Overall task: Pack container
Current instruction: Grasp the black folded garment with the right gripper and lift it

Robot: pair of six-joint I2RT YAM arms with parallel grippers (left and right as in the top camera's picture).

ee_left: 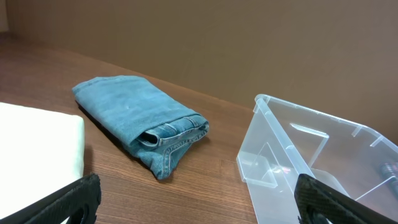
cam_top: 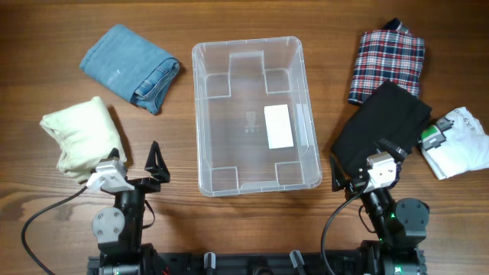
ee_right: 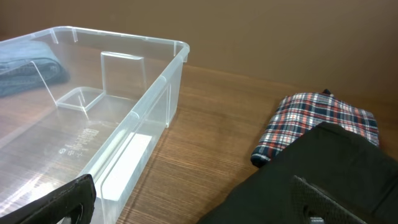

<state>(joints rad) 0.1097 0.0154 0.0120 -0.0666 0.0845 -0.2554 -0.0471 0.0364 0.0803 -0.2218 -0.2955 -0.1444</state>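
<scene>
The black garment's edge by the white garment (cam_top: 462,145) is below my right gripper and to its right in the overhead view. My right gripper will swing there next, turn and go down.
The clear plastic container (cam_top: 210,164) stands empty in the middle of the table, a white label (cam_top: 278,126) on its base. It also shows in the left wrist view (ee_left: 273,155) and the right wrist view (ee_right: 155,81). Folded garments lie around it: blue jeans (cam_top: 130,65), a pale yellow garment (cam_top: 80,134), a plaid shirt (cam_top: 386,61), a black garment (cam_top: 382,126) and a white garment (cam_top: 462,145). My left gripper (cam_top: 136,164) is open and empty at the front left. My right gripper (cam_top: 359,172) is open and empty, over the black garment's near edge.
The jeans (ee_left: 137,115) lie beyond the left gripper (ee_left: 199,202), the pale yellow garment (ee_left: 37,140) at its left. In the right wrist view the plaid shirt (ee_right: 317,121) and the black garment (ee_right: 311,180) lie right of the container. A brown wall stands behind the table.
</scene>
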